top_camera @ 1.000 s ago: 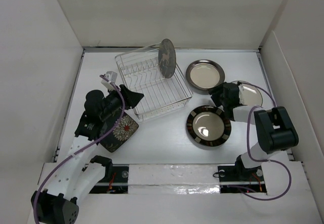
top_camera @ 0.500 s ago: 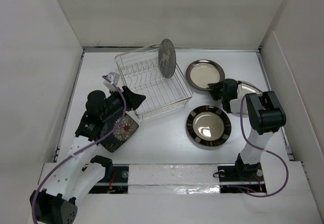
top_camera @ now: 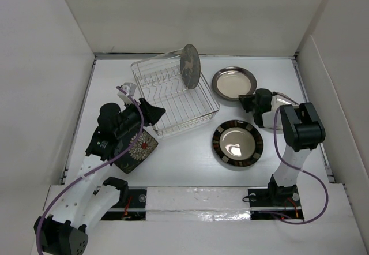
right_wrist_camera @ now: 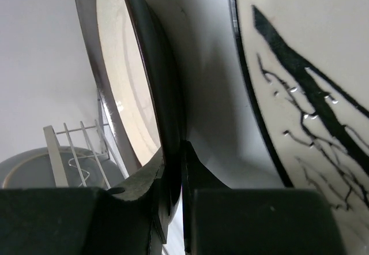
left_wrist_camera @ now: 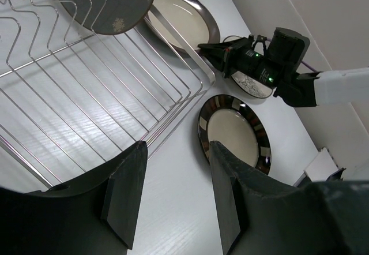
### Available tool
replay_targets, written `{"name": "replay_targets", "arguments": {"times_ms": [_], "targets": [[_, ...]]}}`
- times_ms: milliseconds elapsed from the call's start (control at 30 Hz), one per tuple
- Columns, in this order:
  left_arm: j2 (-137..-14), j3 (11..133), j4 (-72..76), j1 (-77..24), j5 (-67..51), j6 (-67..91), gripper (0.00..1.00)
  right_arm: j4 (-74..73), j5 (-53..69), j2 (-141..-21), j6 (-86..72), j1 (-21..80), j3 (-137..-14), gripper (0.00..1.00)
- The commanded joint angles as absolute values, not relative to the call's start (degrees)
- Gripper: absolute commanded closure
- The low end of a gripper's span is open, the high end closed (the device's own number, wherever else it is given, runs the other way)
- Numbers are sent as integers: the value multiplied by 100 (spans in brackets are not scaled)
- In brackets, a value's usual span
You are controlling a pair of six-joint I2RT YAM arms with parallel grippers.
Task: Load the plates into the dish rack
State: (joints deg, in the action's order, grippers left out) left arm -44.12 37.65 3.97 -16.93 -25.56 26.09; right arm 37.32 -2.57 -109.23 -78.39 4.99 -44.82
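Note:
Next I need to move my right gripper up, to the left in the top view, then down to the rack wires beside the grey plate (top_camera: 189, 66) and release, since they're empty.
The silver dish rack (top_camera: 173, 96) stands at the back left, with the grey patterned plate (top_camera: 189, 66) upright in its far corner. A brown-rimmed plate (top_camera: 233, 83) lies right of the rack. My right gripper (top_camera: 243, 97) is shut on its near rim, and the right wrist view shows the rim (right_wrist_camera: 167, 122) pinched between the jaws. A pale plate with a black branch print (top_camera: 283, 109) lies under the right wrist. Another brown-rimmed plate (top_camera: 237, 142) lies in front. My left gripper (top_camera: 151, 112) is open and empty above the black floral plate (top_camera: 137, 149).
White walls close in the table on the left, back and right. The left wrist view shows the rack's wires (left_wrist_camera: 86, 93), the grey plate (left_wrist_camera: 109, 1), the front brown-rimmed plate (left_wrist_camera: 233, 131) and the right gripper (left_wrist_camera: 216, 53) at the back plate (left_wrist_camera: 179, 24).
My right gripper has moved slightly back onto the rim of the back brown-rimmed plate. The left arm has barely moved.

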Motion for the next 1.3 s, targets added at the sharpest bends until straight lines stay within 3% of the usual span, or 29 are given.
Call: {"name": "replay_targets", "arguments": {"times_ms": [0, 167, 467, 533, 867, 1133, 1267], "targets": [[-4359, 4061, 554, -1723, -2531, 2514, 57, 4167, -948, -10118, -7402, 615, -4719, 100], [-4341, 4052, 571, -1661, -2505, 2531, 56, 3202, -2281, -8747, -5894, 729, -5273, 100], [-4289, 4113, 378, -1661, -2154, 2540, 56, 3207, -3646, -7234, -2598, 1765, -6046, 100], [-4202, 4096, 343, -1661, -2005, 2549, 48, 3252, -3718, -7154, -2120, 2257, -6230, 100], [-4104, 4113, 308, -1661, -1863, 2487, 43, 2322, -3841, -8259, 295, 3892, -8523, 100], [-4069, 4087, 290, -1661, -1898, 2496, 43, 713, -4051, -9807, 606, 4341, -10606, 100], [-3990, 4078, 290, -1661, -1890, 2496, 44, 729, -4297, -10221, 790, 4491, -10923, 100]]}}
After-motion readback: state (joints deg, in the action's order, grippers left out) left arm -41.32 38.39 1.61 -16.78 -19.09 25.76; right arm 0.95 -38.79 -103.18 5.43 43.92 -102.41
